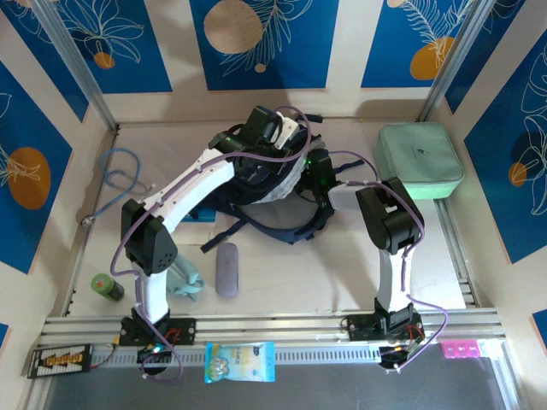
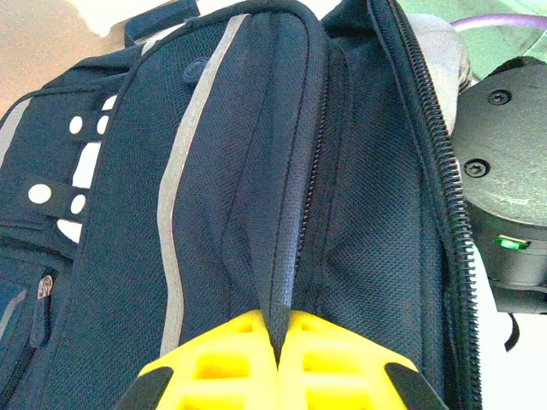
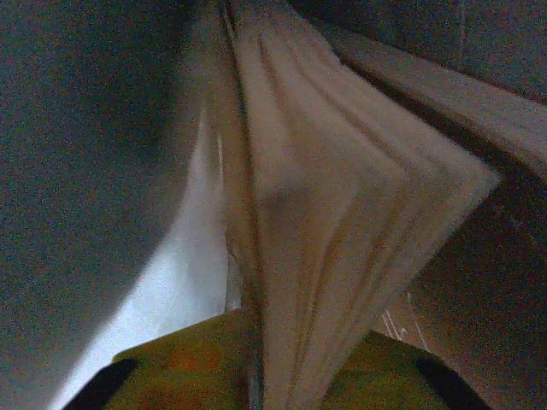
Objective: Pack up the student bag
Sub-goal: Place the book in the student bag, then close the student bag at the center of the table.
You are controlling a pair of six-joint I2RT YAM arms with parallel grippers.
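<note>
The bag's opening (image 1: 280, 205) is below and back from the left gripper, so the gripper will next lower the bag's fold back over it and release the fold.
The student bag (image 1: 275, 213), dark navy with a grey stripe, lies at the back middle of the table. In the left wrist view my left gripper (image 2: 278, 346) is shut on a fold of the student bag (image 2: 214, 171) beside its zip, holding the mouth up. My right gripper (image 3: 282, 380) is inside the dim bag, its yellow fingers (image 3: 188, 359) closed on a book (image 3: 325, 213) whose pale pages fan out away from them. From above, the right wrist (image 1: 318, 171) reaches into the bag's right side.
A mint green zip case (image 1: 419, 161) sits at the back right. In front of the bag lie a grey-purple pouch (image 1: 226, 269), a teal item (image 1: 186, 282) and a green bottle (image 1: 107, 287). A blue cable (image 1: 120, 171) lies left. A snack packet (image 1: 239, 360) rests on the near rail.
</note>
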